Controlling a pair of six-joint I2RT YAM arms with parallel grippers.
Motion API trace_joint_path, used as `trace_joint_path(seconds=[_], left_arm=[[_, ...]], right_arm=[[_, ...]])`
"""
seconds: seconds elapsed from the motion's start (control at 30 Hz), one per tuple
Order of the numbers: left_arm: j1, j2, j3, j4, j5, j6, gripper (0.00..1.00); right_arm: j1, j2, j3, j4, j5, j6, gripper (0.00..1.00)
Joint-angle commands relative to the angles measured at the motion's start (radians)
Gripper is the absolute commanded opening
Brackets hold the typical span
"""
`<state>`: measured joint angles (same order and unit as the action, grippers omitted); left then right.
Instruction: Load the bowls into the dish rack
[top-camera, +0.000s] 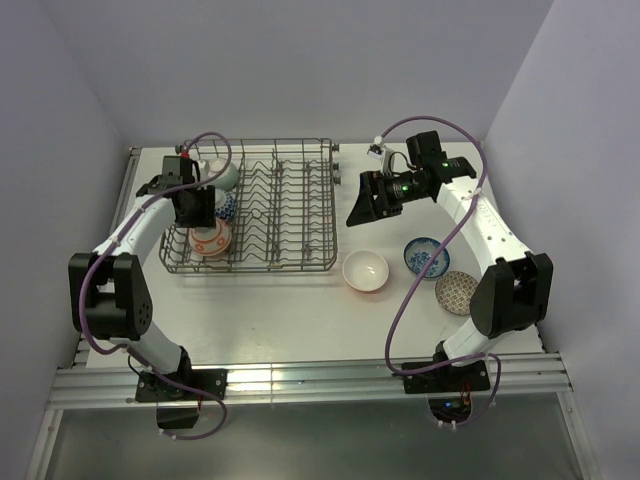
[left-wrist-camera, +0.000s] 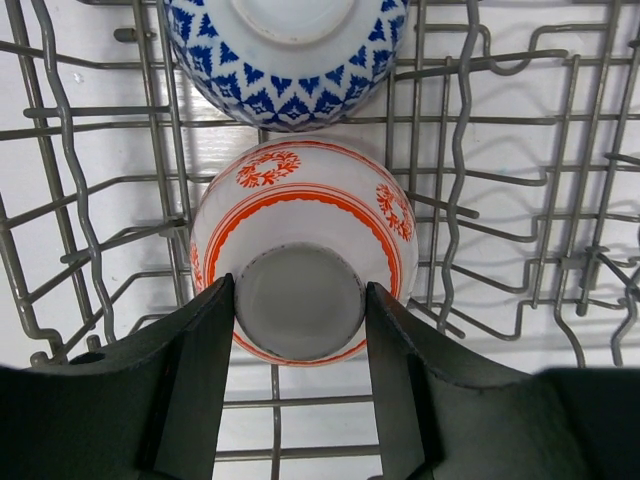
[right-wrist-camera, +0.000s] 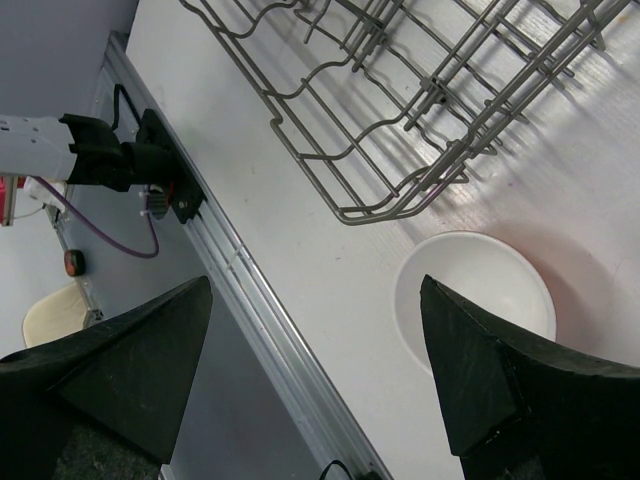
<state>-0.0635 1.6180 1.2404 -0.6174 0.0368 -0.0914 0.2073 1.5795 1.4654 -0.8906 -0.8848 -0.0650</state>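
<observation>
The right gripper moves back and down next onto the far rim of the unracked speckled bowl, which lies below, to its right in the top view.
The dish rack stands at the back left of the table. My left gripper reaches down into its left end. It is shut on the foot ring of a red-orange patterned bowl, which lies bottom-up among the tines; this bowl sits at the rack's near left corner. Behind it in the rack are a blue-white patterned bowl and a pale green bowl. My right gripper hangs open and empty above the table, right of the rack. Below it stands a white bowl with an orange outside.
A bowl with a blue pattern inside and a grey-brown speckled bowl stand on the table at the right, by the right arm's base. The right wrist view shows the rack's corner, the white bowl and the table's metal edge rail.
</observation>
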Motion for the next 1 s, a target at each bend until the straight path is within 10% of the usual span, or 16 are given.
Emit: trace_joint_path(seconds=[0.0, 0.37, 0.53, 0.67, 0.97], left_arm=[[-0.016, -0.014, -0.005, 0.079, -0.067, 0.013, 0.00], [-0.035, 0.011, -0.044, 0.123, -0.106, 0.024, 0.03], [-0.047, 0.011, -0.058, 0.127, -0.110, 0.030, 0.23], [-0.053, 0.003, -0.058, 0.119, -0.114, 0.027, 0.59], [-0.055, -0.084, 0.060, 0.012, -0.074, 0.045, 0.88]], right_arm=[[0.000, 0.007, 0.000, 0.032, -0.020, -0.013, 0.91], [0.000, 0.010, 0.001, 0.024, -0.013, -0.027, 0.93], [0.000, 0.011, 0.007, 0.012, -0.006, -0.033, 0.95], [0.000, 0.010, 0.019, -0.002, 0.000, -0.039, 0.95], [-0.031, -0.004, 0.076, -0.161, 0.044, -0.169, 0.96]])
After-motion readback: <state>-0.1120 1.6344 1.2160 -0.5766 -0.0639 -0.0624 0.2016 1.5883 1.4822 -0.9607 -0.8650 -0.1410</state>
